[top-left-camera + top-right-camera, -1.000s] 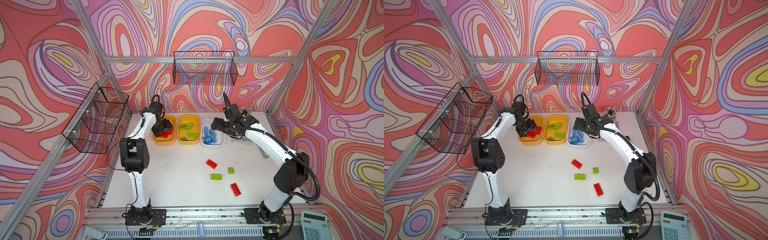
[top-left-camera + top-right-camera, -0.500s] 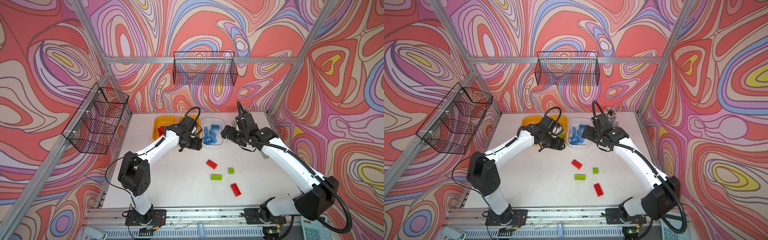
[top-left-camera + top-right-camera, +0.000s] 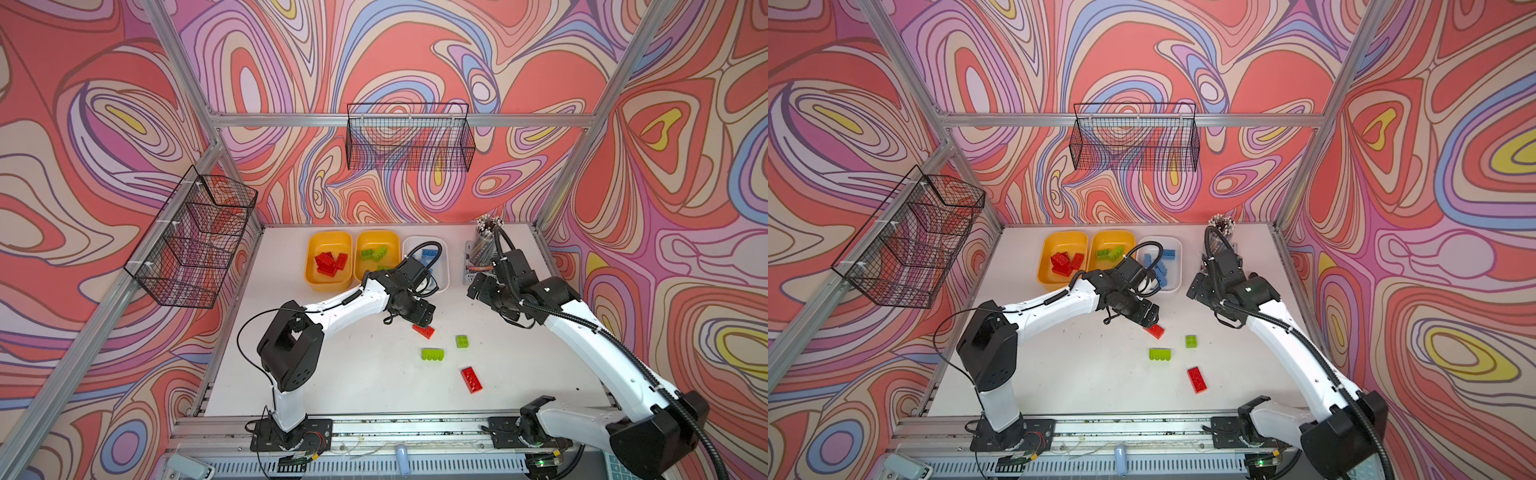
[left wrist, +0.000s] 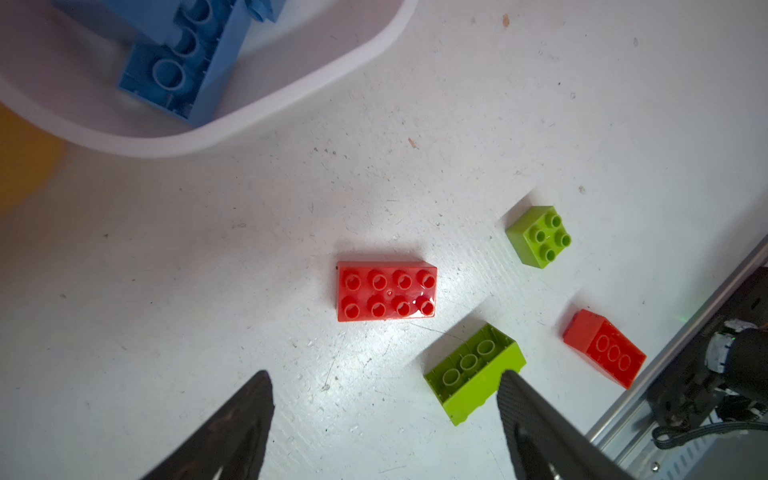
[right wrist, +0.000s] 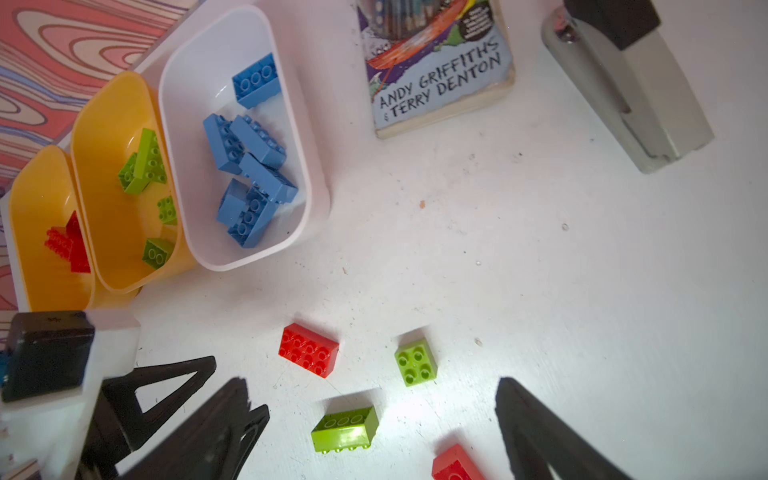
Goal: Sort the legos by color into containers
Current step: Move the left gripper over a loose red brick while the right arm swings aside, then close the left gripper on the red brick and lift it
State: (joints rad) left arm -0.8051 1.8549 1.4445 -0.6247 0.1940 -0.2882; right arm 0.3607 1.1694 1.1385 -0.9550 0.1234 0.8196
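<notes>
I need to bring my left gripper down onto the first red brick [image 3: 425, 331] [image 4: 387, 292], with one finger down past each short end, because the brick lies lengthwise across the fingers' opening.
Four loose legos lie mid-table: a red 2x4 [image 3: 424, 331], a small green one [image 3: 462, 341], a green 2x4 on its side [image 3: 432, 354] and another red 2x4 [image 3: 471, 379]. At the back stand the containers: a yellow tub [image 3: 309, 266] with red bricks, a yellow tub [image 3: 376, 235] with green ones, and a white tub [image 3: 446, 270] with blue ones. My left gripper [image 3: 424, 318] hovers open just above the first red brick [image 4: 386, 291], nothing between its fingertips [image 4: 384, 390]. My right gripper [image 3: 478, 291] hangs open and empty right of the white tub [image 5: 316, 199].
A clear cup of pencils [image 3: 484, 245] stands on a book [image 5: 436, 83] at the back right, with a stapler [image 5: 623, 95] beside it. Black wire baskets hang on the back wall [image 3: 409, 137] and left wall [image 3: 195, 237]. An aluminium rail [image 3: 415, 424] runs along the front edge.
My left arm swung from the yellow tub of red bricks out to the nearest loose red brick, jaws widening. My right arm drew back from the white tub toward the right.
</notes>
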